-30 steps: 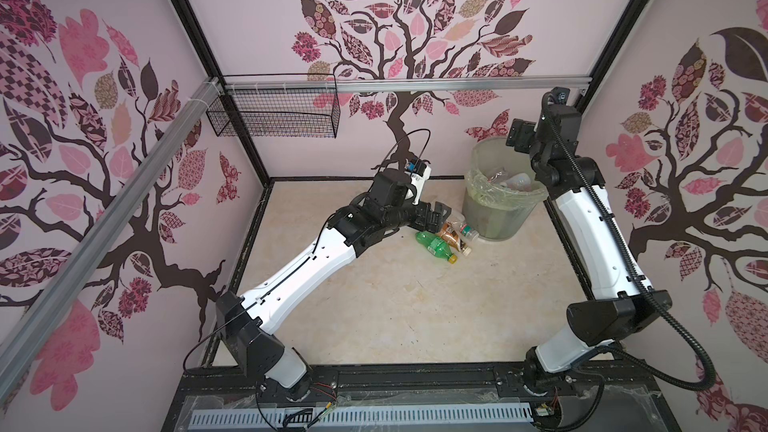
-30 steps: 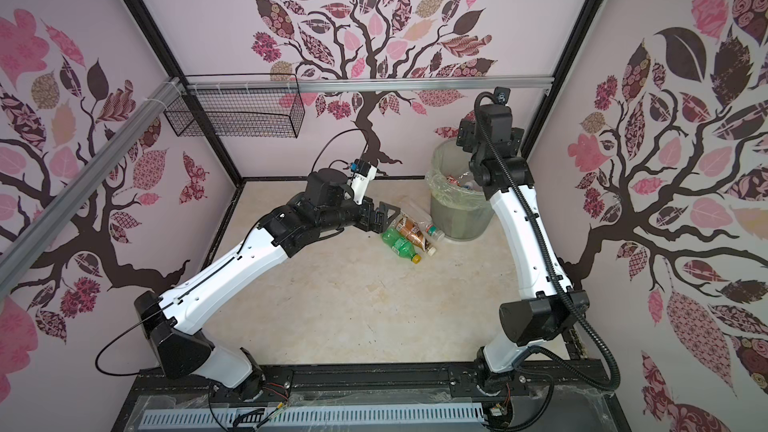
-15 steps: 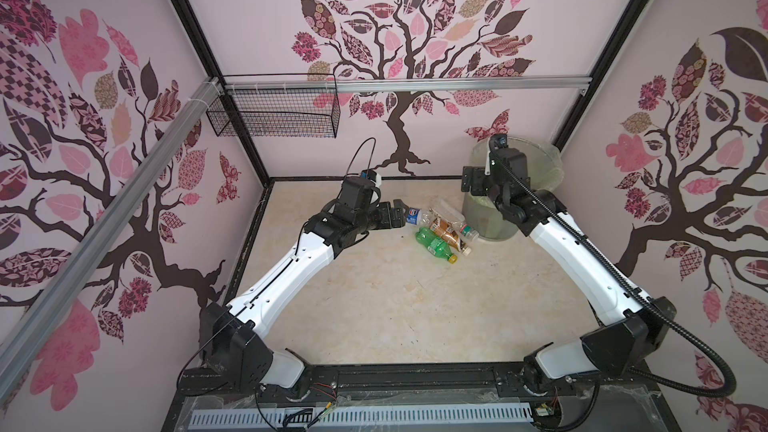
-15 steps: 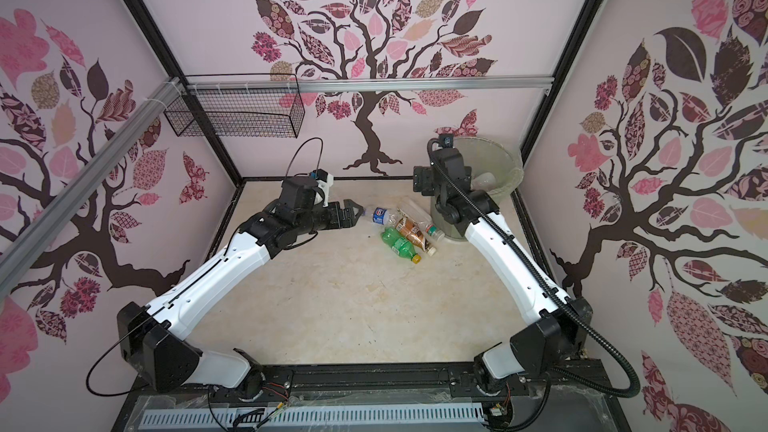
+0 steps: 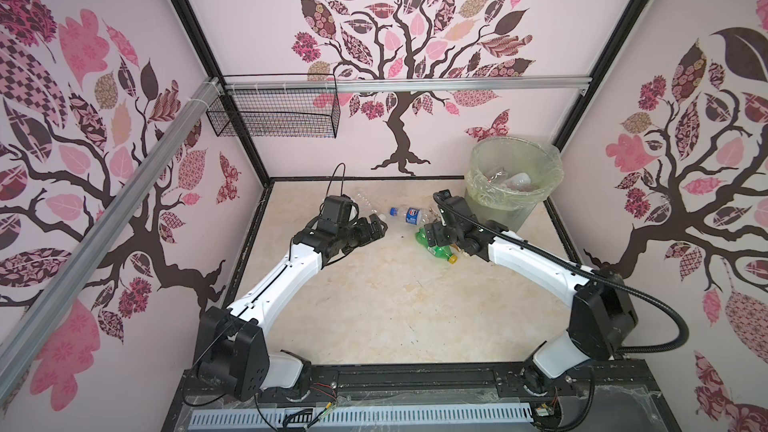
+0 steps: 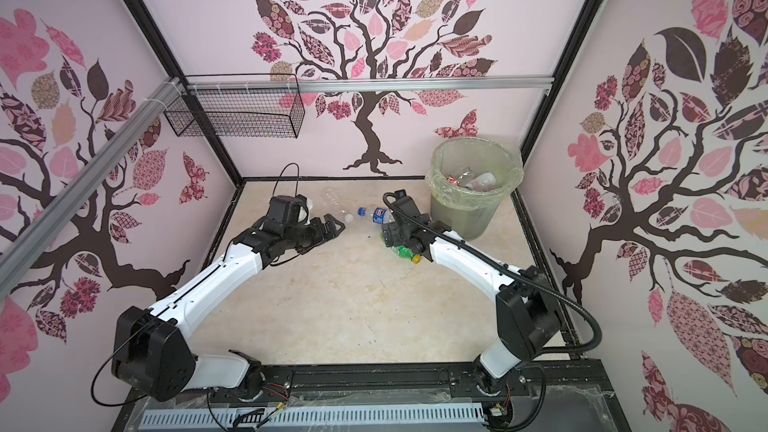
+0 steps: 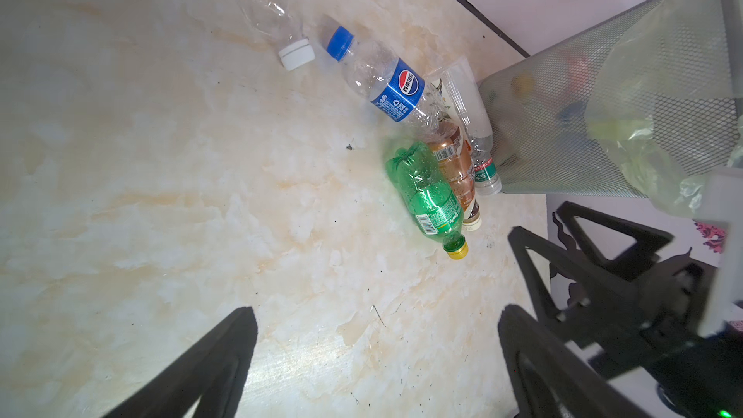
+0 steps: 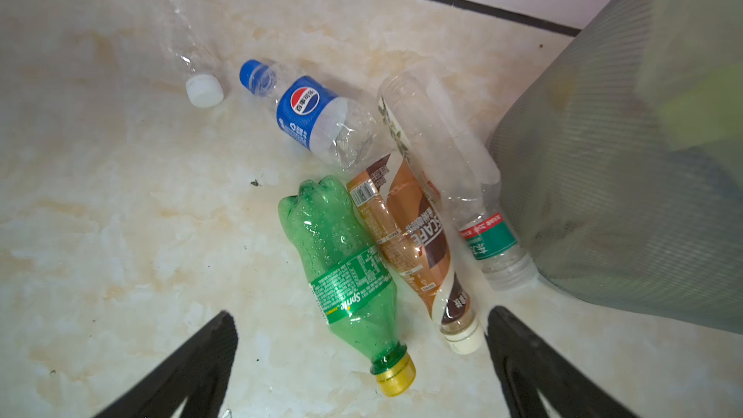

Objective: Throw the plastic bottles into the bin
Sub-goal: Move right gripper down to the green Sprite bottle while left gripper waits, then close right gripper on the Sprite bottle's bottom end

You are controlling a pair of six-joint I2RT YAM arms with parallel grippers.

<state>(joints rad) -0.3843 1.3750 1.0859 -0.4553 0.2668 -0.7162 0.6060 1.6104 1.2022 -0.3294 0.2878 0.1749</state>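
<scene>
I need to lower my right gripper next, fingers open, onto the green bottle's labelled middle (image 5: 437, 249) (image 8: 352, 285) and close across it, because the bare floor along one side of the bottle leaves room for my fingers.
Several plastic bottles lie on the floor by the bin (image 5: 498, 211) (image 8: 603, 195). They are a green one with a yellow cap (image 8: 337, 251) (image 5: 440, 249), a brown-labelled one (image 8: 410, 235), a clear one with a green band (image 8: 450, 162) against the bin's wall, a blue-labelled one (image 8: 309, 114) (image 5: 409, 214), and a clear one with a white cap (image 7: 277, 22). More bottles lie inside the bin. My right gripper (image 8: 362, 313) (image 6: 388, 236) hangs open just above the green bottle's neck and holds nothing. My left gripper (image 7: 378, 311) (image 5: 376, 226) is open over bare floor, left of the bottles.
A black wire basket (image 5: 274, 116) hangs on the back wall at the left, under an aluminium rail. The bin stands in the back right corner. Black frame edges border the marbled floor (image 5: 395, 309).
The right arm has come down from over the bin to the bottles on the floor. The left gripper has drawn back to the left, away from the bottles. Both stay open.
</scene>
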